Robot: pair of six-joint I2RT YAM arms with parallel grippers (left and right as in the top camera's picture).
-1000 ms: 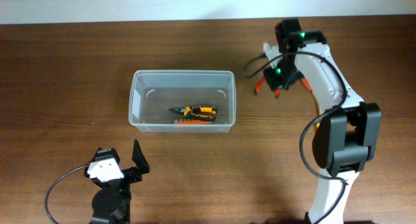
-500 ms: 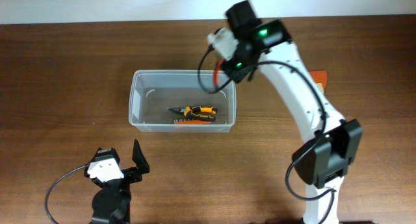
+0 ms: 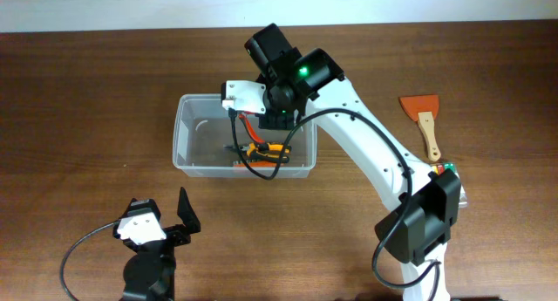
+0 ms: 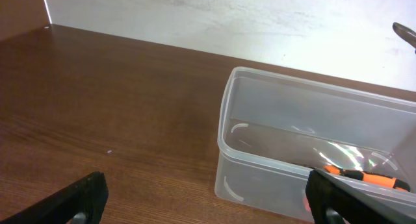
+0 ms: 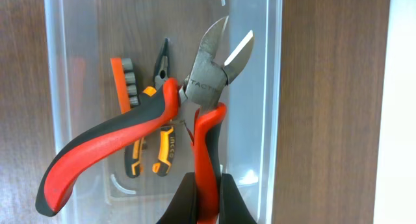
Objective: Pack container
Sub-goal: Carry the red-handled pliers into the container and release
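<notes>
My right gripper goes down into the container next and releases the cutting pliers (image 5: pixel 201 94) onto the yellow-handled pliers, since these lie below it on the container's bottom.
The clear plastic container (image 3: pixel 187 126) sits on the table; it also shows in the left wrist view (image 4: pixel 279 120) and the right wrist view (image 5: pixel 62 68). Inside lie yellow-handled pliers (image 3: pixel 266 149) (image 5: pixel 159 146) and an orange tool (image 5: pixel 123 81). My right gripper (image 5: pixel 208 198) is shut on one handle of red-and-black cutting pliers (image 5: pixel 201 94) and holds them above the container (image 3: pixel 253 126). My left gripper (image 4: pixel 208 204) is open and empty, low at the front left (image 3: pixel 161 222), short of the container.
An orange scraper with a wooden handle (image 3: pixel 423 122) lies on the table at the far right. A white wall edge runs along the back of the table.
My right arm has swung left from the table's right side with the red cutting pliers, now over the container. The scraper is uncovered. The left arm has not moved.
</notes>
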